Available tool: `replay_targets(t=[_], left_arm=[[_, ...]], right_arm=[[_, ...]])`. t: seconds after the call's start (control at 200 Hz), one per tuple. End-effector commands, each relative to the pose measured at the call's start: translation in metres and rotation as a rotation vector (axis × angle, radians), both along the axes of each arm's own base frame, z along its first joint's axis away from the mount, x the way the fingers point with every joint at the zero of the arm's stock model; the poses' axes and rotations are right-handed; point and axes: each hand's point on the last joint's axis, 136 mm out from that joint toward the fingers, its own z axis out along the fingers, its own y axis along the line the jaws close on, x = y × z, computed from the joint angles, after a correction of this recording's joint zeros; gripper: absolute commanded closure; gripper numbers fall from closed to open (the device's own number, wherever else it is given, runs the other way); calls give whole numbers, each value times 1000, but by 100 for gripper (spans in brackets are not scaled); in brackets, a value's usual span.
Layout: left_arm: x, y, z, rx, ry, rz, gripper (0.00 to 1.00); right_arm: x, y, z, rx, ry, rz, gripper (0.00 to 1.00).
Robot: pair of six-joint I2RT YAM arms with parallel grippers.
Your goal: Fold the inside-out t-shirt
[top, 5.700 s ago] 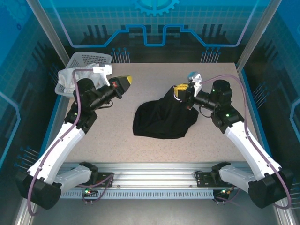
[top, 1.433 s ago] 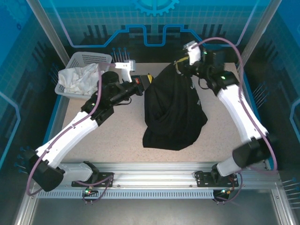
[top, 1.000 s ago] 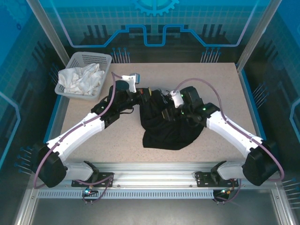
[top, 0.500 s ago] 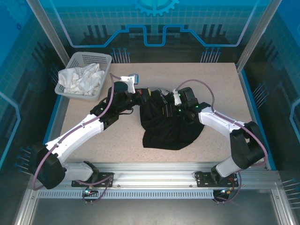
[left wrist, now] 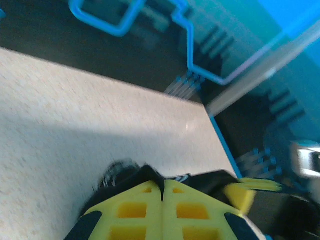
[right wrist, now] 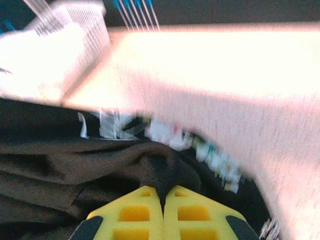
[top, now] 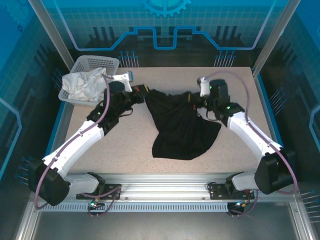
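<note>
The shirt hangs from both my grippers; my right gripper will go back and down next to release the shirt's upper edge above the tabletop.
The black t-shirt (top: 182,127), right side out, hangs stretched by its upper edge between my two grippers, its lower part bunched on the table. My left gripper (top: 143,91) is shut on the shirt's left corner, and black fabric (left wrist: 125,175) pokes out between its yellow fingers (left wrist: 135,210) in the left wrist view. My right gripper (top: 196,103) is shut on the right end of the same edge. In the right wrist view a pinched fold of black cloth (right wrist: 165,167) rises from the closed fingertips (right wrist: 163,192).
A white basket (top: 111,62) with a white cloth (top: 82,85) stands at the table's back left corner, close behind the left arm. Bare tabletop (top: 115,145) lies to the left of and in front of the shirt. The basket (right wrist: 65,40) appears blurred in the right wrist view.
The right gripper has closed on the shirt and pulled right. The left gripper has drawn back to the left, so the shirt's top edge is now stretched between them.
</note>
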Motion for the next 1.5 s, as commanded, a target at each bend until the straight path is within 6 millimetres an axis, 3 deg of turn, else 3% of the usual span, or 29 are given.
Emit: replay_targets(t=[0.0,0.06,0.11,0.16,0.215,0.325,0.515,0.6,0.705,0.86,1.015,1.156,1.261,1.491], left_arm=[[10,49,98,-116,-193,142,100],[4,67,133,-129,-268,182,100],[-6,75,156,-124,-325,200,100],[-15,77,168,-123,-357,196,100],[-22,75,164,-133,-353,172,100],[-23,61,113,-144,-251,106,100],[-36,28,-13,-81,23,-31,100],[-51,18,-48,-67,90,-86,100],[-65,9,-74,-52,141,-135,100],[-70,1,-76,-52,151,-182,100],[-73,-4,-70,-35,153,-208,100],[-74,-4,-68,-29,148,-207,100],[-73,-5,-70,-27,147,-211,100],[-72,-9,-63,-33,141,-225,100]], right_arm=[[3,-6,132,44,-318,58,100],[-4,-9,174,47,-412,72,100],[-13,-11,197,43,-468,86,100],[-23,-10,207,37,-496,112,100],[-32,-8,205,34,-498,140,100],[-42,-1,155,34,-405,190,100],[-72,13,33,-9,-137,284,100],[-95,23,-9,-61,-75,338,100],[-116,34,-64,-147,-6,380,97],[-109,42,-98,-410,-54,379,84],[-106,59,-97,-550,-126,420,63],[-113,80,-87,-585,-214,472,49],[-121,106,-83,-503,-248,550,44],[-127,145,-112,-477,-218,644,29]])
